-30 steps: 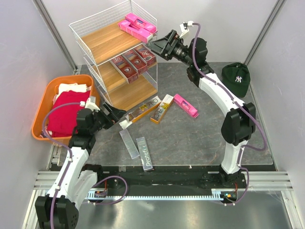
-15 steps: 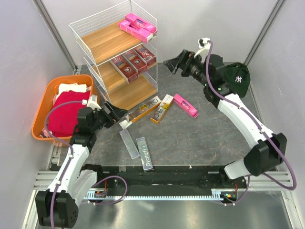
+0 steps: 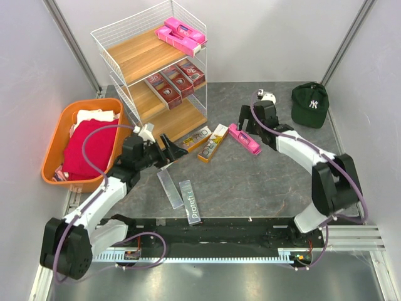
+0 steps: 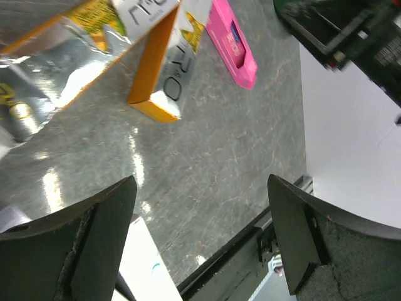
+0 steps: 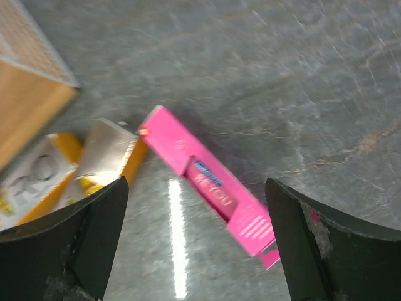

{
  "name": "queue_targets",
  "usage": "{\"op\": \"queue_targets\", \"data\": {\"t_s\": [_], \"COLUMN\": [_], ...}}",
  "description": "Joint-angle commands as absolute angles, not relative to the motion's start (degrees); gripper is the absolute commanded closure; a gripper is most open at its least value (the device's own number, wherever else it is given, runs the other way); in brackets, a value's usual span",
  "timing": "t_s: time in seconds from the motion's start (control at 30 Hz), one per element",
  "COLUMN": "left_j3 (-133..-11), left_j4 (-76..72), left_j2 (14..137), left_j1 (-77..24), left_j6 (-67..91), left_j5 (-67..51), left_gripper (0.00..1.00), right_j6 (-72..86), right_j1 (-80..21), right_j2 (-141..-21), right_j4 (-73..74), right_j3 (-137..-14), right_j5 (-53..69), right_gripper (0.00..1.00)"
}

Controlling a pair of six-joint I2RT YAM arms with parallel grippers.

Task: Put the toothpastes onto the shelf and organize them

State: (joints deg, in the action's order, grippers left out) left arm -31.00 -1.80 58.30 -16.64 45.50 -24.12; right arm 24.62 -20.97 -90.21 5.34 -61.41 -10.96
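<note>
The near end of the pink toothpaste [image 3: 252, 147] [image 5: 249, 224] is below and back from my right gripper's fingers. My right gripper should go down and move back onto that end.
The shelf [image 3: 135, 53] stands at the back left. Pink toothpastes [image 3: 180, 34] lie on its top board and dark red ones [image 3: 175, 80] on the middle board. On the table lie two gold-white toothpastes [image 3: 202, 142] [image 4: 156, 75] [image 5: 94, 157], one pink toothpaste [image 3: 245, 139] [image 5: 216, 185] [image 4: 232, 44] and two silver-grey ones [image 3: 180, 193]. My right gripper [image 3: 245, 127] [image 5: 197, 241] hangs open just above the pink box, with nothing held. My left gripper [image 3: 173, 147] [image 4: 200, 235] is open and empty beside the gold boxes, over bare table.
An orange basket [image 3: 53, 150] with folded red and white cloths sits at the left edge. A dark green cap [image 3: 309, 103] lies at the back right. The shelf's bottom board [image 5: 25, 81] is close to the left of my right gripper.
My right arm has swung down from the shelf's top board to just above the pink box on the table. My left gripper has moved right toward the gold boxes. Both stayed open.
</note>
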Motion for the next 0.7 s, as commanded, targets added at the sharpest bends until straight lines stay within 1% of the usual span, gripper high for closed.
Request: {"op": "queue_targets", "data": {"t_s": [0.0,0.17,0.43,0.67], "left_j3": [-34.2,-34.3,-34.1,-34.1], "left_j4": [-7.4,-8.0,-7.9,-7.9], "left_j2": [61.4,62.9,63.0,63.3], "left_j1": [-20.6,-21.7,-21.6,-21.6], "left_j6": [45.4,45.7,45.6,45.9], "left_j5": [-23.6,-23.5,-23.6,-23.8], "left_gripper": [0.08,0.09,0.09,0.09], "right_j6": [23.5,24.1,26.1,27.7], "right_j1": [-18.4,-16.9,-16.3,-16.4], "right_j2": [-96.4,-100.6,-102.9,-103.8], "right_j4": [6.9,6.9,4.2,5.1], "right_j3": [-65.6,-67.0,-65.2,-62.1], "right_j5": [-10.4,-6.4,4.3,7.3], "right_gripper": [0.02,0.02,0.02,0.02]}}
